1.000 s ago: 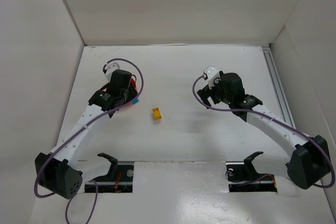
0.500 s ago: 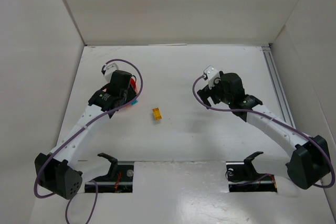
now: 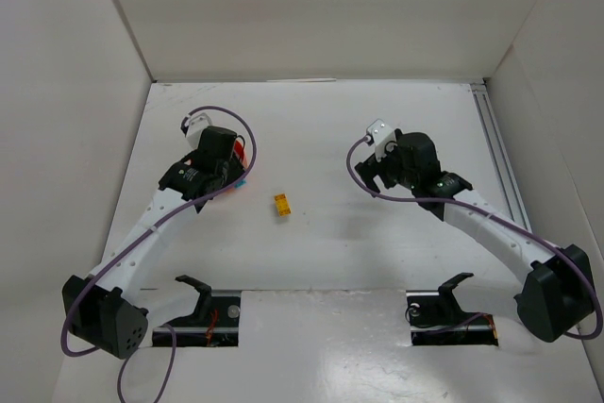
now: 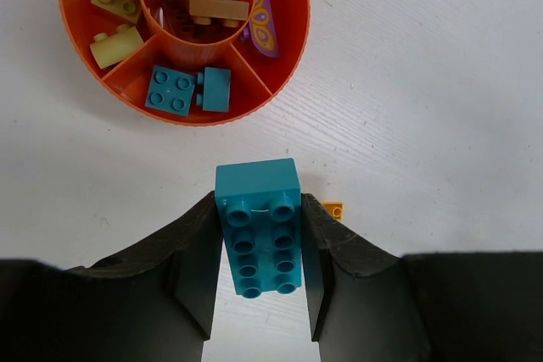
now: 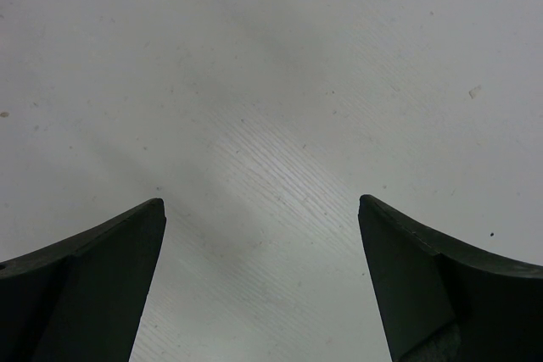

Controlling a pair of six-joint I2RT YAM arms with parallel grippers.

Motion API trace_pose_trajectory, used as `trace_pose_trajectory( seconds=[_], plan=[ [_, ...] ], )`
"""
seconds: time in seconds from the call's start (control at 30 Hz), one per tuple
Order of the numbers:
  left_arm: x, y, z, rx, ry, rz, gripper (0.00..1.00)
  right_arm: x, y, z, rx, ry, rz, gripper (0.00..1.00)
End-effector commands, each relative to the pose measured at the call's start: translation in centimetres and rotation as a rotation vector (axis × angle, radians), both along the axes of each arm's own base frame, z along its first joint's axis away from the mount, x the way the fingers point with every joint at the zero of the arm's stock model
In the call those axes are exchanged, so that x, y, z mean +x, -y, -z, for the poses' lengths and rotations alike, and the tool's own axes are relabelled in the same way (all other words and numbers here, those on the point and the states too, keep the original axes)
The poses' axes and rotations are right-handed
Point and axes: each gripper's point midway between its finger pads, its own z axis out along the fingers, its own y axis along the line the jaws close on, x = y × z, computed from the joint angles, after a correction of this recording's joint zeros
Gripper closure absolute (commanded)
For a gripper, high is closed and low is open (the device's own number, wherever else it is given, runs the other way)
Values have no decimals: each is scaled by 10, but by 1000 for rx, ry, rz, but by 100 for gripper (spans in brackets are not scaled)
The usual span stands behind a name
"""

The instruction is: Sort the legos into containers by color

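Note:
The bowl's near section point(image 4: 191, 95) lies outward and already holds teal legos, so my left gripper will next carry the matching teal lego outward over it, tilt and lower to release.
My left gripper point(image 4: 259, 206) is shut on a teal two-by-four lego point(image 4: 260, 226), held on end, studs sideways, just in front of the round orange bowl point(image 4: 192, 117). The bowl has divided compartments. Two teal legos point(image 4: 172, 91) lie in its near one, lime ones point(image 4: 114, 44) on the left, a brown one point(image 4: 212, 8) in the centre cup and a purple piece point(image 4: 261, 25) on the right. A small orange lego point(image 3: 282, 205) lies on the table right of the held brick. My right gripper point(image 5: 261, 205) is open over bare table.
White walls close in the table on the left, back and right. A metal rail point(image 3: 498, 153) runs along the right side. From above, the left arm point(image 3: 151, 224) hides most of the bowl point(image 3: 242, 152).
The left gripper with the teal lego has edged very slightly toward the bowl. The right arm and the orange lego have stayed put.

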Motion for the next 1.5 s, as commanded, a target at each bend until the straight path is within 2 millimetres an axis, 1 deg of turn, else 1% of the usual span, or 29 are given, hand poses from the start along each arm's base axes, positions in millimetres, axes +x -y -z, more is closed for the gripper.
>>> trace_pose_trajectory(
  seconds=[0.0, 0.03, 0.07, 0.17, 0.33, 0.4, 0.43, 0.53, 0.6, 0.67, 0.7, 0.73, 0.8, 0.83, 0.87, 0.9, 0.93, 0.97, 1.0, 1.07, 1.2, 1.23, 1.33, 1.37, 1.4, 1.47],
  plan=[
    [6, -3, -21, 2, 64, -21, 100, 6, 0, -17, 39, 61, 12, 0],
    [6, -3, -21, 2, 64, -21, 100, 6, 0, -17, 39, 61, 12, 0],
    [6, -3, -21, 2, 64, -21, 100, 4, 0, -13, 35, 53, 12, 0],
    [8, -3, -23, 2, 64, -21, 100, 4, 0, -13, 34, 53, 12, 0],
    [13, -8, -20, 28, 69, -58, 100, 4, 0, -13, 34, 53, 12, 0],
    [19, -7, -25, 14, 99, -71, 100, 4, 0, -13, 34, 53, 12, 0],
    [21, -6, -25, 13, 102, -72, 100, 4, 0, -13, 34, 53, 12, 0],
    [31, -5, -35, 23, 155, -57, 100, 5, 0, -18, 44, 70, 12, 0],
    [38, -4, -42, 24, 193, -55, 100, 5, 0, -18, 44, 70, 12, 0],
    [41, -4, -43, 40, 209, -38, 100, 5, 0, -18, 44, 70, 12, 0],
    [44, -6, -43, 51, 226, -46, 100, 4, 1, -14, 40, 62, 12, 0],
    [46, -10, -43, 74, 238, -57, 100, 4, 1, -14, 40, 62, 12, 0],
    [47, -19, -36, 113, 247, -92, 100, 4, 1, -14, 40, 62, 12, 0],
    [53, -22, -42, 116, 288, -124, 100, 4, 1, -14, 40, 62, 12, 0],
    [55, -25, -42, 122, 302, -141, 100, 6, 5, -14, 35, 64, 29, 0],
    [55, -27, -34, 131, 306, -154, 100, 6, 5, -14, 35, 64, 29, 0],
    [61, -27, -38, 100, 351, -191, 100, 6, 5, -14, 35, 64, 29, 0],
    [62, -33, -37, 106, 366, -229, 100, 6, 5, -14, 35, 64, 29, 0],
    [61, -36, -31, 105, 365, -253, 100, 6, 5, -10, 30, 55, 29, 0],
    [62, -40, -29, 80, 391, -305, 100, 8, 6, -7, 22, 49, 37, 0],
    [58, -47, -16, 77, 385, -381, 100, 8, 6, -7, 22, 49, 37, 0],
    [55, -50, -9, 92, 379, -391, 100, 8, 6, -7, 22, 49, 37, 0],
    [56, -54, -8, 84, 419, -416, 100, 8, 8, -7, 18, 51, 45, 0],
    [54, -57, 0, 94, 417, -425, 100, 9, 7, -4, 13, 43, 45, 0],
    [55, -55, -2, 96, 438, -426, 100, 9, 7, -4, 13, 43, 45, 0],
    [53, -62, -1, 113, 452, -464, 100, 11, 10, -1, 9, 35, 54, 0]
  ],
)
